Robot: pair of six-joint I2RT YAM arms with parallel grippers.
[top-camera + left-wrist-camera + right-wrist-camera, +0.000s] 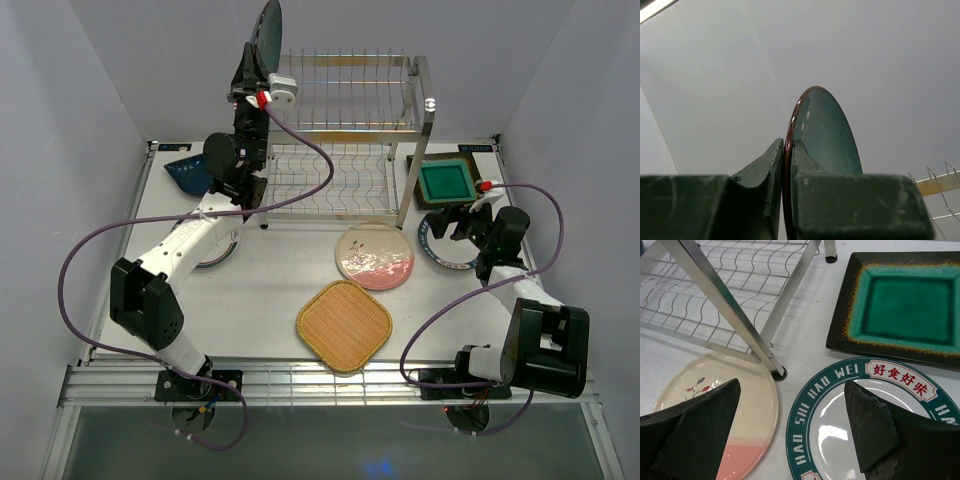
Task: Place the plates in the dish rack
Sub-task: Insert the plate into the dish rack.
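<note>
Next I need to shift my left gripper right in the top view and down, releasing the on-edge plate, since the rack's upper wires lie below that gripper on that side.
My left gripper is raised at the dish rack's upper left corner and is shut on the rim of the dark teal speckled plate, held on edge. In the left wrist view the fingers pinch that plate by its brown rim. My right gripper is open and empty, low over the left part of a white teal-rimmed plate. The right wrist view shows this plate below the open gripper, with the green square plate behind and the pink-cream plate to the left.
On the table lie the pink-cream plate, the orange woven plate, the green square plate, a dark blue leaf-shaped dish and a white plate partly under the left arm. A rack post stands just ahead of the right gripper.
</note>
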